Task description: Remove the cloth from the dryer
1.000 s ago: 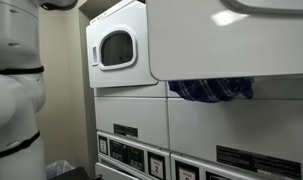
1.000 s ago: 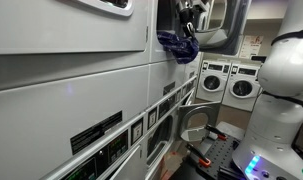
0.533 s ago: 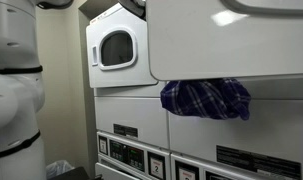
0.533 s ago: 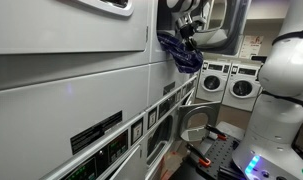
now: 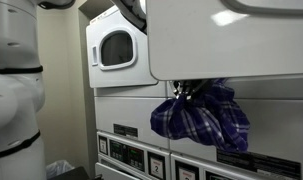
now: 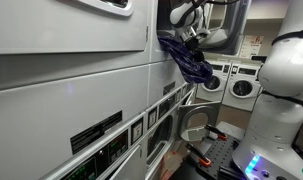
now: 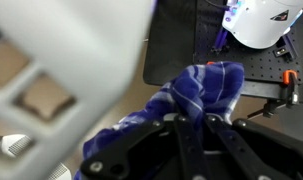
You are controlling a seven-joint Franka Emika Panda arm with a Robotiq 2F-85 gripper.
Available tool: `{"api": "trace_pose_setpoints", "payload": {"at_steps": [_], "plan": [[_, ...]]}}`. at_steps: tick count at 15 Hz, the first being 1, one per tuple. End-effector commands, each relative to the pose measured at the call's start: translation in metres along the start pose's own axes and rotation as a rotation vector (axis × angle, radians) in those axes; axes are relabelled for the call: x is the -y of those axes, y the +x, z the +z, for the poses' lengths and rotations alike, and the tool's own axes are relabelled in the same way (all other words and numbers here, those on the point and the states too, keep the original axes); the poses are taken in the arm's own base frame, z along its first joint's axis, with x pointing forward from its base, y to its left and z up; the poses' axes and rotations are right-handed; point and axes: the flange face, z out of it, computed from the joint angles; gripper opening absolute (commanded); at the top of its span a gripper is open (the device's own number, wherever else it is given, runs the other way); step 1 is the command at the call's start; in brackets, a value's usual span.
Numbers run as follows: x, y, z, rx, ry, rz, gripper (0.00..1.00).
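Note:
Part of the cloth still trails at the front of the dryer, so the robot's gripper should move down below the open dryer door [image 5: 231,40], turn its fingers toward the floor and open.
The cloth [image 5: 203,115] is a blue and white plaid piece hanging in the air below the open white dryer door [image 5: 231,40]. In an exterior view it hangs [image 6: 189,62] beside the dryer front [image 6: 71,40]. My gripper [image 7: 191,130] is shut on the cloth [image 7: 196,90], with the fabric pinched between the two black fingers. The gripper [image 6: 191,36] sits on the cloth, outside the dryer. The drum opening is partly hidden.
A second dryer [image 5: 119,48] with a round window stands further along the wall. Control panels [image 5: 131,155] run below. More washers [image 6: 226,82] stand across the room. My white arm base [image 6: 256,157] is close by.
The cloth has come further out of the dryer and down; its upper part is still behind the door, trailing from the dryer. The gripper moved outward with it.

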Motion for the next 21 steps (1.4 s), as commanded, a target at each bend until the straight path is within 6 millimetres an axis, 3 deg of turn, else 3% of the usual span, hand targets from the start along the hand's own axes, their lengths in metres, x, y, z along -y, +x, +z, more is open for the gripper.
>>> {"api": "trace_pose_setpoints", "payload": {"at_steps": [1, 11, 15, 21], "plan": [[-0.009, -0.003, 0.025, 0.051, -0.019, 0.038, 0.04], [-0.060, 0.027, 0.076, -0.136, -0.106, 0.266, 0.03], [-0.080, 0.037, 0.075, -0.286, -0.061, 0.376, 0.03], [-0.082, 0.054, 0.061, -0.456, 0.036, 0.452, 0.03]]}}
